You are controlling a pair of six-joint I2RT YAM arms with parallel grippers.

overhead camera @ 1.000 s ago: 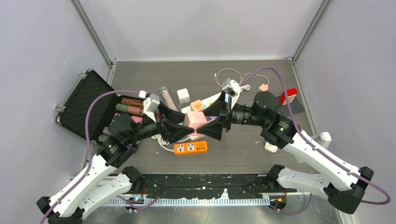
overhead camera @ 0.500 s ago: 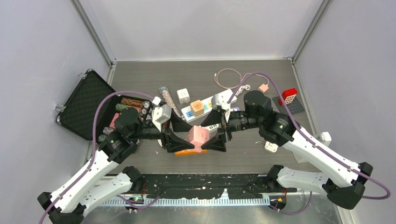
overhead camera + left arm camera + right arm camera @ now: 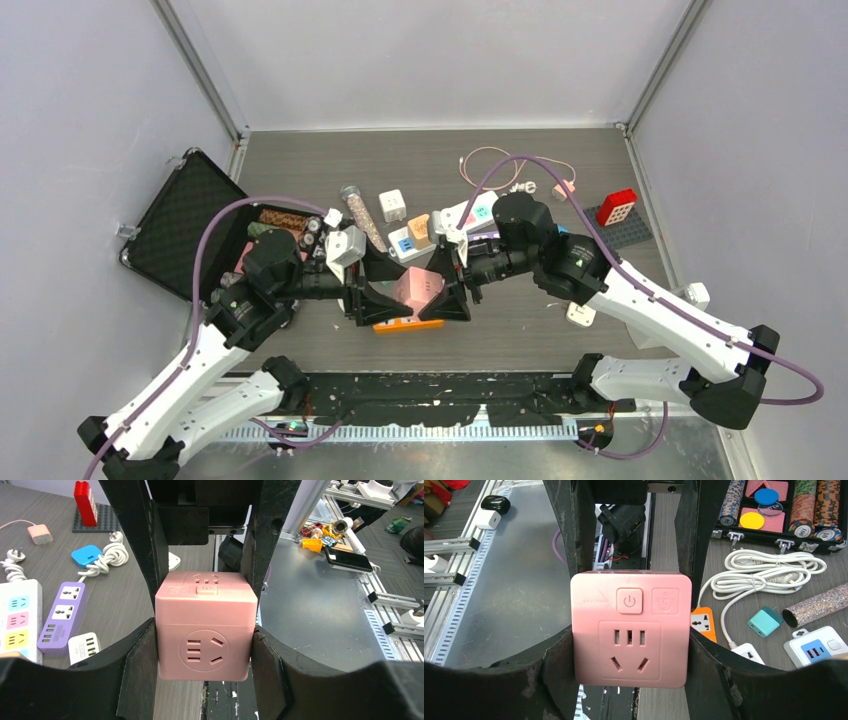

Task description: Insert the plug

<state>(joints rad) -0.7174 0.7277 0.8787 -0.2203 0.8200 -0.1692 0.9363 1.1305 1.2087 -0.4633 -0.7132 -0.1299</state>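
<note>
My right gripper carries the cube (image 3: 206, 625) outward next and turns fingers-down. It then lowers the cube to the empty yellow socket of the white power strip and releases.
A pink cube plug (image 3: 415, 288) with socket faces hangs high above the table at the middle. My left gripper (image 3: 398, 292) comes from the left and is shut on it; in the left wrist view both fingers press the sides of the cube (image 3: 206, 625). My right gripper (image 3: 442, 290) comes from the right and is shut on the same cube (image 3: 630, 630), its fingers flush against both sides. The face toward the right wrist carries a power button. An orange power strip (image 3: 410, 324) lies right under the cube, also seen as the orange strip (image 3: 702, 622). The cube's prongs are hidden.
A black case (image 3: 180, 225) with poker chips (image 3: 784, 505) lies open at left. White power strips (image 3: 440, 225), a purple strip (image 3: 60, 620), a coiled white cord (image 3: 764, 570), a pink cable (image 3: 500, 160) and a red brick (image 3: 617, 206) lie behind and to the right.
My left arm alone carried the pink cube nearer and lower, over the orange strip. The right gripper's fingers, wide apart around the cube before, have closed onto it.
</note>
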